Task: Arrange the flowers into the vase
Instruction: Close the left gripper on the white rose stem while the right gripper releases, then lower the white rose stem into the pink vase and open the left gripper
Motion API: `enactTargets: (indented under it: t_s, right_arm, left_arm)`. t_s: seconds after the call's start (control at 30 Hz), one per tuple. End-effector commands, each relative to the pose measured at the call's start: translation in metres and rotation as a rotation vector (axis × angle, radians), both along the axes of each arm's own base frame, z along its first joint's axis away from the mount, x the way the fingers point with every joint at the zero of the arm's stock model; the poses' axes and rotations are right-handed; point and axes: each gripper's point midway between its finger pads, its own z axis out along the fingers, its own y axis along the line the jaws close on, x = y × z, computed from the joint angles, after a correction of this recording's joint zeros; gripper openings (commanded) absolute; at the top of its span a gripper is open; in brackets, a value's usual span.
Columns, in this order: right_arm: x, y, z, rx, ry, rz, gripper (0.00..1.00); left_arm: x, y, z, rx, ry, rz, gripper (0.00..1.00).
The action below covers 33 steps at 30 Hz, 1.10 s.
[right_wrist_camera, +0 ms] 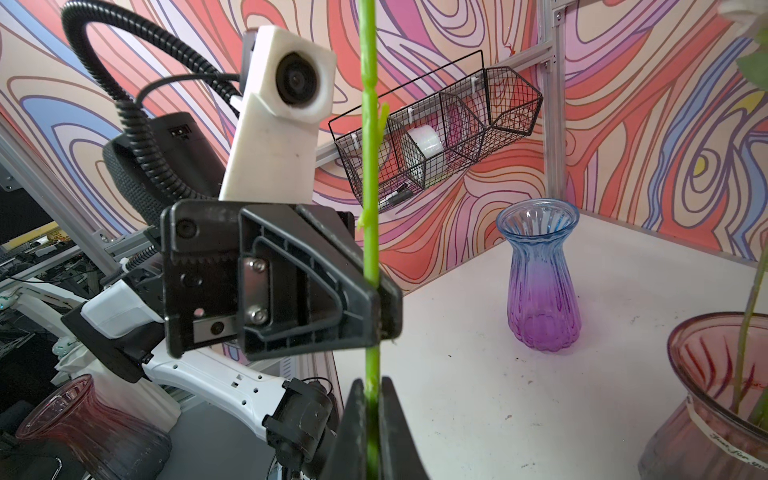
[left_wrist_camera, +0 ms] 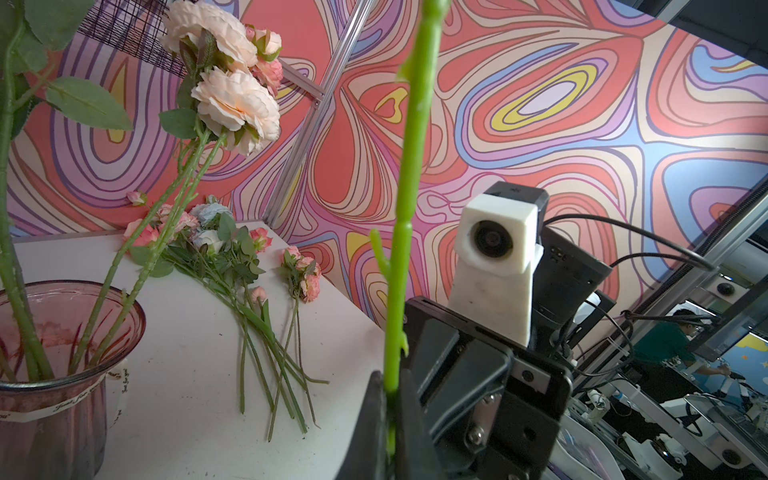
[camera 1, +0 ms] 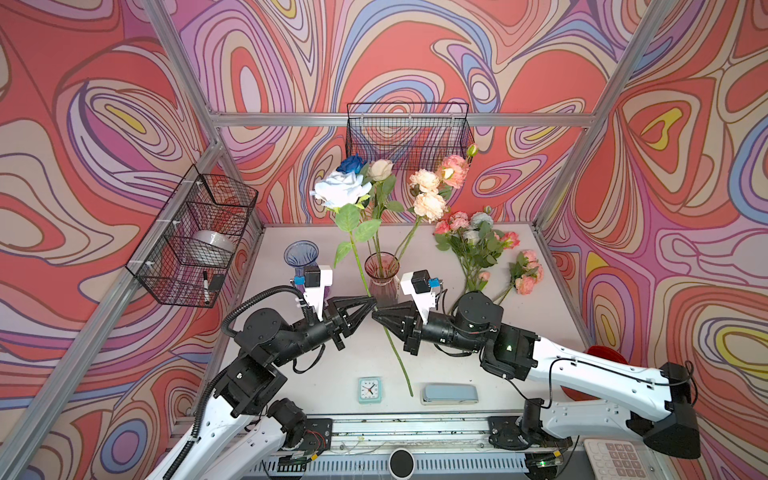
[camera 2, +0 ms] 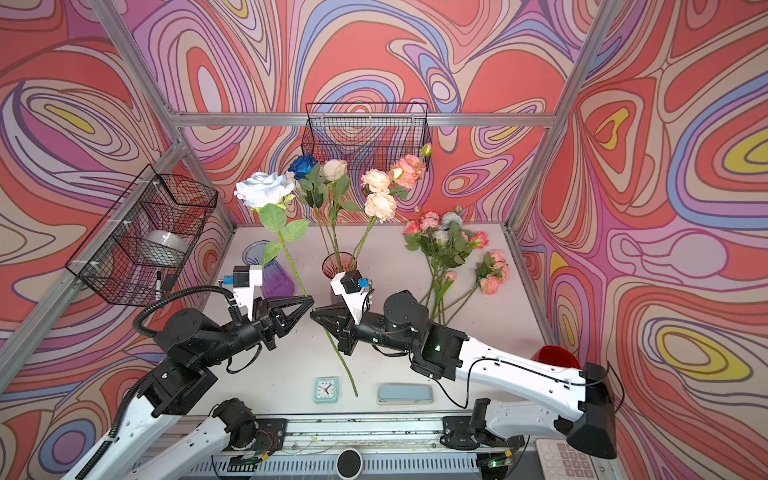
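Note:
The pink vase's opening (camera 1: 382, 264) (left_wrist_camera: 65, 326) lies outward and the pale blue rose's stem end hangs low, so my left gripper should next rise, move outward over that opening, lower and release.
A pale blue rose (camera 1: 343, 189) (camera 2: 264, 189) hangs upright over the table on a long green stem (camera 1: 395, 349) (left_wrist_camera: 409, 166) (right_wrist_camera: 370, 145). Both grippers are shut on that stem, tip to tip: my left gripper (camera 1: 371, 304) (camera 2: 309, 302) (left_wrist_camera: 390, 384) just above my right gripper (camera 1: 376, 316) (camera 2: 316, 314) (right_wrist_camera: 372, 388). Behind them the pink vase (camera 1: 382, 284) (camera 2: 332, 266) (left_wrist_camera: 62, 399) holds dark blue, cream and peach flowers (camera 1: 428, 195). A blue-purple vase (camera 1: 301, 253) (right_wrist_camera: 542, 286) stands empty to its left. More flowers (camera 1: 473, 245) (left_wrist_camera: 224, 249) lie on the table at the right.
Black wire baskets hang on the left wall (camera 1: 195, 237) and the back wall (camera 1: 409, 133). A small clock (camera 1: 370, 390) and a pale blue case (camera 1: 449, 394) lie near the front edge. A red object (camera 1: 606, 355) and a calculator (camera 1: 619, 457) sit at the right.

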Motion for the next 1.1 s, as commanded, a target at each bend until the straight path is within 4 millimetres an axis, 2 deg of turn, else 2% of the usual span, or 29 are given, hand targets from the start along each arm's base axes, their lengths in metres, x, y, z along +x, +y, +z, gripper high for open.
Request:
enactTargets:
  t_s: [0.0, 0.03, 0.1, 0.2, 0.37, 0.53, 0.7, 0.77, 0.93, 1.07]
  right_arm:
    - [0.003, -0.001, -0.012, -0.018, 0.021, -0.027, 0.09]
    - [0.003, -0.003, -0.013, -0.020, 0.022, -0.034, 0.19]
    - [0.004, -0.007, -0.014, -0.030, 0.023, -0.047, 0.34]
    - [0.007, -0.019, -0.016, -0.037, 0.021, -0.092, 0.40]
    - [0.011, -0.050, -0.014, -0.026, 0.011, -0.190, 0.42]
    - [0.007, -0.075, -0.007, -0.010, -0.001, -0.236, 0.42]
    - [0.005, -0.086, -0.002, 0.006, -0.009, -0.250, 0.42]
    - [0.005, -0.088, -0.003, 0.006, -0.008, -0.254, 0.42]
    - [0.005, -0.088, -0.005, -0.003, -0.008, -0.255, 0.42]
    - [0.005, -0.088, -0.003, -0.008, -0.009, -0.259, 0.41]
  left_arm:
    - [0.000, 0.003, 0.013, -0.014, -0.042, 0.018, 0.00]
    - [0.002, 0.003, 0.014, -0.010, -0.045, 0.028, 0.00]
    - [0.007, 0.005, 0.015, 0.000, -0.045, 0.052, 0.00]
    - [0.016, 0.007, 0.021, 0.039, -0.069, 0.104, 0.00]
    - [0.040, 0.014, 0.041, 0.144, -0.151, 0.234, 0.00]
    - [0.071, 0.026, 0.082, 0.232, -0.285, 0.417, 0.00]
    - [0.095, 0.033, 0.121, 0.269, -0.415, 0.559, 0.00]
    - [0.105, 0.031, 0.131, 0.287, -0.451, 0.593, 0.00]
    - [0.135, 0.020, 0.139, 0.355, -0.492, 0.647, 0.00]
    - [0.163, 0.010, 0.128, 0.419, -0.491, 0.665, 0.00]
